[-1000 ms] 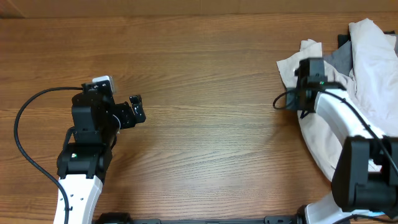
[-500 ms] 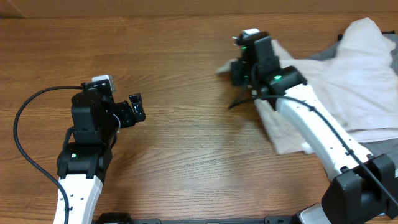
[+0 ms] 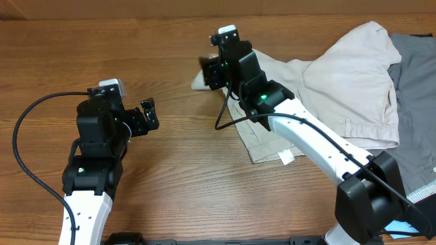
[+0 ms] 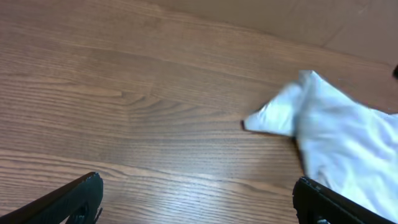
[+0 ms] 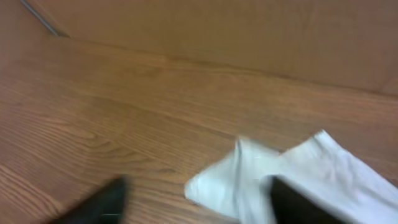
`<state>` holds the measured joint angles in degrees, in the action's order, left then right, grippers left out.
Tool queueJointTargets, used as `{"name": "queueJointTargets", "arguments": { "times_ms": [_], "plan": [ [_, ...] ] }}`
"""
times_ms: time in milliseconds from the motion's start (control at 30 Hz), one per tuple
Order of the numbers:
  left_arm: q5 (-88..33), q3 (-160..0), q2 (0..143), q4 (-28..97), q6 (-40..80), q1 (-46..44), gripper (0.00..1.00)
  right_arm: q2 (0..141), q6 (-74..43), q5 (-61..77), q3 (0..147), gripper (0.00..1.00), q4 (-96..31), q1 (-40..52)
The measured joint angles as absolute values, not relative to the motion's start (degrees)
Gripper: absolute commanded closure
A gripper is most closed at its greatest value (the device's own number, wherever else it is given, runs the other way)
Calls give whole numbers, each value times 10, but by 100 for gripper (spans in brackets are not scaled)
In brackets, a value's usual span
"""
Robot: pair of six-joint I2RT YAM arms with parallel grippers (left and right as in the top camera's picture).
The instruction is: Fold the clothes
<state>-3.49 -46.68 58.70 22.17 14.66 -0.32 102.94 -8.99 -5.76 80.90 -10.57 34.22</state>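
My open left gripper moves to the right in the overhead view and down onto the waistband corner near the white tag next, since bare wood borders it.
The clothes, a pair of beige shorts (image 3: 340,82), lie spread across the right half of the table, with a small white tag (image 3: 286,158) at their near edge. One corner (image 3: 199,82) points left toward the table's middle. My right gripper (image 3: 211,71) hovers over that corner; in the right wrist view its jaws stand apart and the corner (image 5: 249,174) lies flat on the wood ahead of my right gripper (image 5: 199,208). My left gripper (image 3: 150,116) is open over bare wood, left of the shorts (image 4: 336,143). Nothing lies between the fingers of my left gripper (image 4: 202,208).
A grey garment (image 3: 417,102) lies at the right edge, partly under the shorts. A black cable (image 3: 24,129) loops beside the left arm. Bare wooden tabletop (image 3: 170,177) fills the space between the arms and along the front.
My right arm has swept from the far right toward the middle, dragging the shorts out flat. Its jaws have opened and let go of the corner. The left arm has not moved.
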Motion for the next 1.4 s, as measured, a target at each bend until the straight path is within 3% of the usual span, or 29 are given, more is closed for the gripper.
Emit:
{"name": "queueJointTargets", "arguments": {
  "times_ms": [233,500,700,900,1267,1367,1400],
  "plan": [
    [-41,-467,587,223,164,-3,0,1001,-90,-91,813,0,-280,292],
    [-134,-469,633,214,223,-11,0,874,-95,-105,816,0,-495,151],
    [-182,-472,762,159,307,-142,0,850,-105,-103,817,0,-597,46],
    [-201,-473,898,86,488,-278,0,850,-125,-91,817,0,-633,-4],
    [-213,-477,1021,-52,656,-396,0,850,-135,-77,817,0,-653,-34],
    [-216,-484,1046,-101,677,-413,24,850,-135,-76,817,0,-653,-34],
    [-215,-484,1048,-106,676,-415,50,850,-135,-76,817,0,-654,-34]
  ]
}}
